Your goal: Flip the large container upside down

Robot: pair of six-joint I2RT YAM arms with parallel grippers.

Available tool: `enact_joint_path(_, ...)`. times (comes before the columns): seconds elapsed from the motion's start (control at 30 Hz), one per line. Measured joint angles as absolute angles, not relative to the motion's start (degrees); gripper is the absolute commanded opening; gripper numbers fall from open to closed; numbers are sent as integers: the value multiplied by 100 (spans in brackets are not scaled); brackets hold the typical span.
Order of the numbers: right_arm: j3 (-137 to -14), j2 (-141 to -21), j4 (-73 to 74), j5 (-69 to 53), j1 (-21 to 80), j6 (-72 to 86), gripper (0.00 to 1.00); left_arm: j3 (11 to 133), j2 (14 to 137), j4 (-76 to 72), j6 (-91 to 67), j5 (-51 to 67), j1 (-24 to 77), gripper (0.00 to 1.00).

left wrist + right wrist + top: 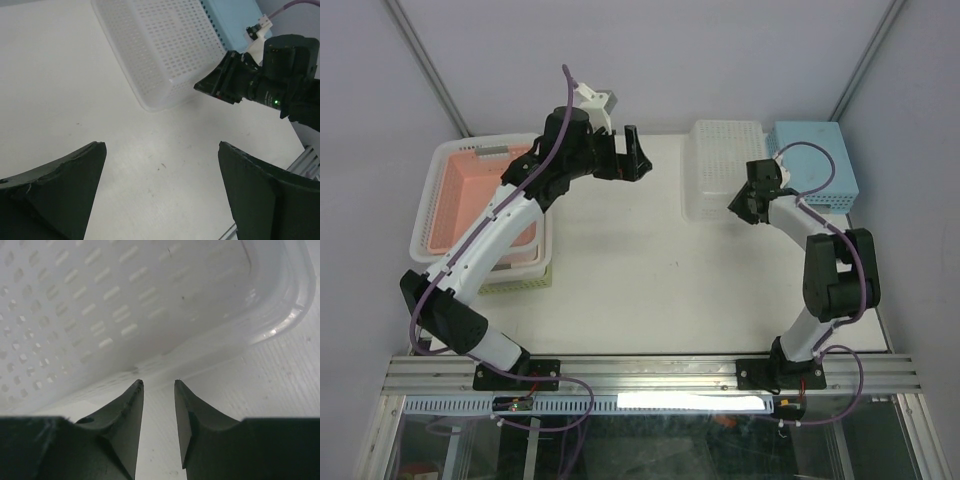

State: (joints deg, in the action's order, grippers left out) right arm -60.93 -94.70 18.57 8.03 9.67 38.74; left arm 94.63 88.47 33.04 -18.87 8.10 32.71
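Observation:
My left gripper will next go away from the container (723, 165) and down onto the pink basket's container-side rim (534, 228), because the pink basket is to its left in the top view.
The large container (723, 165) is a white translucent perforated basket at the back right of the table. It rests base up with its flared rim on the table, as the left wrist view (165, 45) and the right wrist view (100, 305) also show. My right gripper (738, 208) is at its near right edge, low over the table. Its jaws (158, 383) stand a narrow gap apart with nothing between them, the tips just short of the rim. My left gripper (632, 155) is wide open and empty (161, 145) above the back middle of the table, left of the container.
A light blue basket (817, 160) lies base up just right of the container. At the left, a pink basket (470, 195) sits inside a white basket (425, 215) stacked on a green one (525, 280). The right arm (270, 85) shows in the left wrist view.

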Motion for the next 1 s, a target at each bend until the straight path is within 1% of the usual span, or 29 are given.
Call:
enact_joint_path(0.2,-6755,-9985,1863,832,895,3682,34,9185,8578,3645,-1798,454,3100,99)
enact_joint_path(0.57,-7113,-10020,1957,812,731,3498,34,9111,8558,3927,-1697,301,3006,99)
enact_joint_path(0.63,-7120,-10018,1970,790,709,3476,36,9135,8558,3999,-1693,274,2987,99)
enact_joint_path(0.7,-7091,-9974,2012,698,703,3461,40,9212,8558,4147,-1688,156,2985,99)
enact_joint_path(0.77,-6899,-9767,2034,611,703,3448,46,9338,8558,4305,-1682,-10,2956,99)
enact_joint_path(0.83,-6552,-9319,2104,515,703,3437,51,9520,8558,4539,-1684,-287,2899,99)
enact_joint_path(1.0,-5575,-7649,2342,360,705,3411,56,10112,8560,5282,-1728,-1122,2475,99)
